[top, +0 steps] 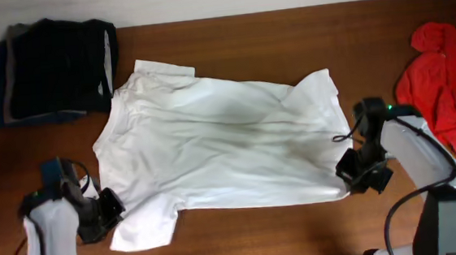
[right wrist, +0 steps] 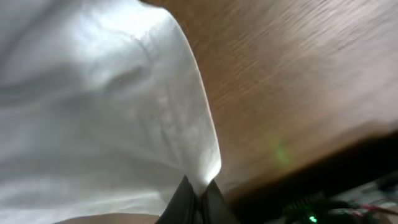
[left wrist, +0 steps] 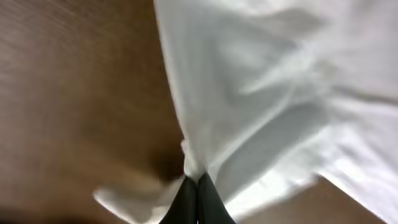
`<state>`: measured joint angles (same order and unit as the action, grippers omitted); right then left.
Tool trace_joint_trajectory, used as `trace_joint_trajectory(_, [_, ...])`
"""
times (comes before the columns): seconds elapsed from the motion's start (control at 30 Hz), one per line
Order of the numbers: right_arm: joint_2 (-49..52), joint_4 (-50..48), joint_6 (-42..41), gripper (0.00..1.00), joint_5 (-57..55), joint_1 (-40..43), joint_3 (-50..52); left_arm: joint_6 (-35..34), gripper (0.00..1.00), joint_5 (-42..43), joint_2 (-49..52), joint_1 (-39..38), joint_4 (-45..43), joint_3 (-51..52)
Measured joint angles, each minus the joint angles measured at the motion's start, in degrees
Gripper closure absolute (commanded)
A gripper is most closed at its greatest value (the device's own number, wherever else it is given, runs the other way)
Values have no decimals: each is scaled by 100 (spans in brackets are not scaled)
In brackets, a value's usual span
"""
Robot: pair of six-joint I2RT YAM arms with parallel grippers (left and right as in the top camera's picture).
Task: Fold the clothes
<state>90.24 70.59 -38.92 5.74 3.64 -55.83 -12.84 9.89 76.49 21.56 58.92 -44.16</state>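
My left gripper should next lift, carry the shirt's fold outward to the shirt's edge short of the far sleeve (top: 109,138) and let go of it there, because the near half of the shirt is still unfolded.
The white shirt (top: 221,144) lies spread and wrinkled across the middle of the brown table (top: 261,239). My left gripper (top: 108,207) sits at the shirt's left edge beside the near sleeve. In the left wrist view its fingers (left wrist: 197,180) are shut on a fold of the white fabric (left wrist: 261,93). My right gripper (top: 348,169) is at the shirt's near right corner. The right wrist view shows that gripper (right wrist: 200,185) shut on the corner of the cloth (right wrist: 93,93), which rises slightly into the pinch.
A folded stack of dark garments (top: 52,68) rests at the back left, close to the shirt's far sleeve. A red garment (top: 445,86) lies at the right edge, behind my right arm. Bare wood shows along the front.
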Motion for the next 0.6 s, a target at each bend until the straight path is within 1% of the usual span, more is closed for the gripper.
trace_joint_trajectory(0.07, [-260, 391, 35, 96, -122, 0, -389, 2, 100, 81, -1320, -39, 568, -197])
trace_joint_trajectory(0.13, [-743, 824, 286, 96, -184, 0, -719, 4, 99, 111, -1947, -42, 1054, -627])
trace_joint_trajectory(0.17, [-929, 1003, 433, 96, -188, 0, -859, 2, 99, 114, -2004, -46, 1342, -929])
trace_joint_trajectory(0.27, [-1340, 1720, 883, 96, -212, 0, -1449, 2, 100, 133, -2059, -50, 1803, -2118])
trace_joint_trajectory(0.33, [-1427, 2055, 1023, 96, -313, 0, -1672, 2, 99, 138, -2072, -52, 2011, -2474])
trace_joint_trajectory(0.4, [-1565, 2063, 1084, 96, -404, 0, -1803, 4, 99, 153, -2074, -50, 2013, -2721])
trace_joint_trajectory(0.47, [-1580, 1941, 1104, 96, -448, 0, -1805, 2, 99, 153, -1963, -52, 1993, -2734])
trace_joint_trajectory(0.53, [-1502, 1696, 1108, 96, -448, 0, -1805, 4, 100, 153, -1624, -50, 1945, -2736])
trace_joint_trajectory(0.6, [-1318, 1502, 1108, 96, -452, 0, -1805, 2, 100, 157, -988, -57, 1700, -2736])
